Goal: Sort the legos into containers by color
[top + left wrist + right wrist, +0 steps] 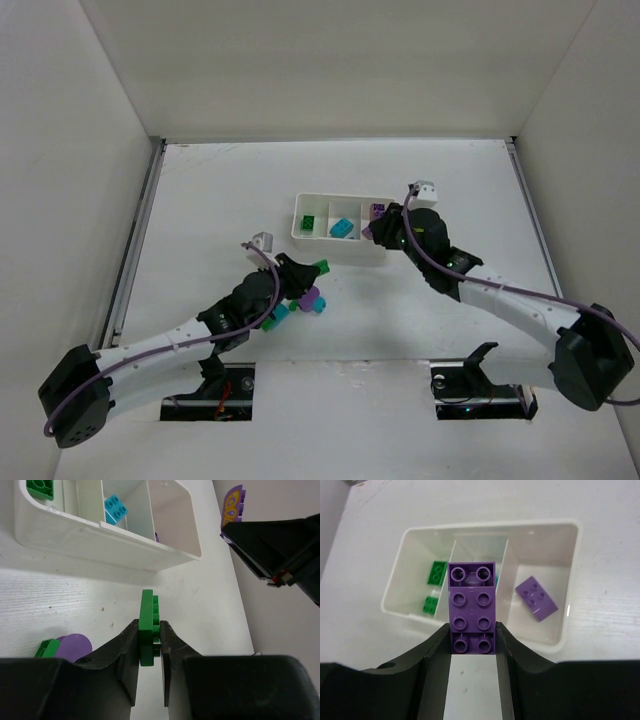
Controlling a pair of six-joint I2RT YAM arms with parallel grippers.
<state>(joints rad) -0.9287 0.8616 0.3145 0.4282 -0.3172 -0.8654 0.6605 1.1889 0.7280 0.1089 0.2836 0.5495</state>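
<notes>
The end container (377, 212) (537, 596) already has a purple lego in it, so I will move my right gripper to the right in the wrist view, over it, then lower and let go.
My left gripper (149, 640) is shut on a thin green lego (147, 625) held on edge, just in front of the white tray (100, 542). In the top view this gripper (312, 270) is left of and below the tray (335, 250). My right gripper (472, 630) is shut on a long purple lego (472, 607) over the tray's near wall (540, 641). The left container holds two green legos (438, 573), the middle a teal one (115, 509), the right a purple one (536, 597). Loose purple (313, 299) and teal (278, 313) legos lie under my left wrist.
White walls enclose the table, with metal rails along its left (135, 240) and right (530, 210) edges. The right arm (280, 550) hangs close beside the tray's right end. A small green brick (48, 647) lies beside a purple piece (75, 645) by my left fingers.
</notes>
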